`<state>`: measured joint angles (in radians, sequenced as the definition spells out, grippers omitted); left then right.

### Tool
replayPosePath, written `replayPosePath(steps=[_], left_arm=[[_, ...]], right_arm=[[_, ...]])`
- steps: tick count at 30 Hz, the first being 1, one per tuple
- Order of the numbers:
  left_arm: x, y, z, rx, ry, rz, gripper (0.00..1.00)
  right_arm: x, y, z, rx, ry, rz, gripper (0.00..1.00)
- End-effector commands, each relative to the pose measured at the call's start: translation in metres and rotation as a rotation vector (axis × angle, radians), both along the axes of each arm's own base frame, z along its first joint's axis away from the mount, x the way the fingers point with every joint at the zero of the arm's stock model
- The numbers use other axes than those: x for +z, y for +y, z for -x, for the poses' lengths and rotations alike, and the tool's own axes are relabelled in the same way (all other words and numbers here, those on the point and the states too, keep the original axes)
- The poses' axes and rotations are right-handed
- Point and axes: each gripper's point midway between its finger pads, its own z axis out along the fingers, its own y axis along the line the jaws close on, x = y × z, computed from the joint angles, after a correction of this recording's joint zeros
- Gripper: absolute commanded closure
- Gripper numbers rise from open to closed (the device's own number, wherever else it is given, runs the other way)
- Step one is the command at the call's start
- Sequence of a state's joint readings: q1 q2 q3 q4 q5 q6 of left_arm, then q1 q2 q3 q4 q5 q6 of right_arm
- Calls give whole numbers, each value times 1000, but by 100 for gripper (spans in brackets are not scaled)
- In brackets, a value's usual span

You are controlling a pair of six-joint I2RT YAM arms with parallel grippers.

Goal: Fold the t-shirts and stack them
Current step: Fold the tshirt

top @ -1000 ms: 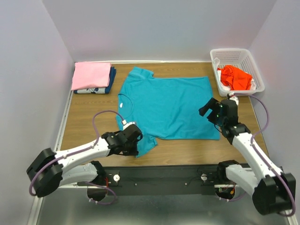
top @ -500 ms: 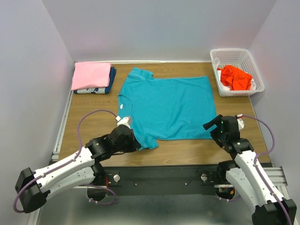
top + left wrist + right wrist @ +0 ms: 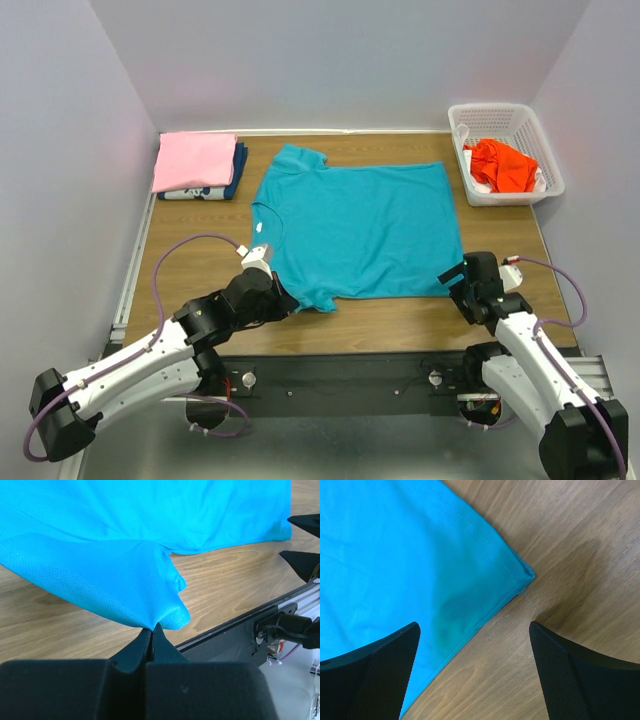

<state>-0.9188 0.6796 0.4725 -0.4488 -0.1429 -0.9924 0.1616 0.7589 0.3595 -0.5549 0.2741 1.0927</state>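
The shirt's hem lies between my open fingers, one over bare wood, so my right gripper will next lower onto the shirt's near hem corner (image 3: pixel 454 284) (image 3: pixel 519 580) and close there.
The teal t-shirt (image 3: pixel 360 225) lies spread flat on the wooden table. My left gripper (image 3: pixel 283 300) is shut on its near sleeve, which shows pinched at the fingertips in the left wrist view (image 3: pixel 125 585). My right gripper (image 3: pixel 457 283) is open just above the shirt's near right hem corner (image 3: pixel 520 572), one finger over the cloth, one over bare wood. A folded pink t-shirt (image 3: pixel 194 160) lies on a dark blue white-printed one (image 3: pixel 236 178) at the far left. The orange-red t-shirt (image 3: pixel 502 164) sits crumpled in the basket.
The white lattice basket (image 3: pixel 500 118) stands at the far right corner. The table's near edge and black rail (image 3: pixel 350 365) run just below both grippers. Pale walls enclose the table on three sides.
My right gripper has drawn back toward me from over the shirt's right edge down to its near hem corner. My left arm rose while holding the sleeve.
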Motion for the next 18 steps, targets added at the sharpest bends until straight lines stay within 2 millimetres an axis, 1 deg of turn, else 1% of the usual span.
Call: replayPosePath(steps=[1,4,5,6,7,8,10,12,14,15,17,18], left_arm=[[4,2,-8,36,-32,-5,100],[3,4,-10,49,-29,-21,100],[0,5,-10,55,-25,-29,100],[-1,5,-11,64,-27,-30,100],[-1,6,-12,70,-28,-32,100],[-2,7,-13,76,-26,-38,100],[-3,8,-13,82,-22,-48,100],[-2,8,-14,87,-23,-52,100],[-3,9,-16,95,-23,-56,100],[-4,10,-15,100,-19,-62,100],[-3,11,-16,103,-19,-62,100],[-3,11,-16,107,-17,-61,100]], right_arm=[[-8,-16,0,-79,1,53,5],[-8,-21,-2,-91,-4,82,13],[-9,-26,-1,-107,1,104,20],[-9,-27,-2,-110,1,112,22],[-8,-28,-4,-112,-5,115,32],[-8,-30,-5,-124,-1,124,36],[-8,-32,-7,-131,-2,134,36],[-14,-35,-6,-138,19,156,36],[-15,-33,-9,-123,30,151,36],[-20,-32,-8,-114,55,158,36],[-23,-35,-8,-119,70,174,36],[-27,-35,-6,-121,87,176,38]])
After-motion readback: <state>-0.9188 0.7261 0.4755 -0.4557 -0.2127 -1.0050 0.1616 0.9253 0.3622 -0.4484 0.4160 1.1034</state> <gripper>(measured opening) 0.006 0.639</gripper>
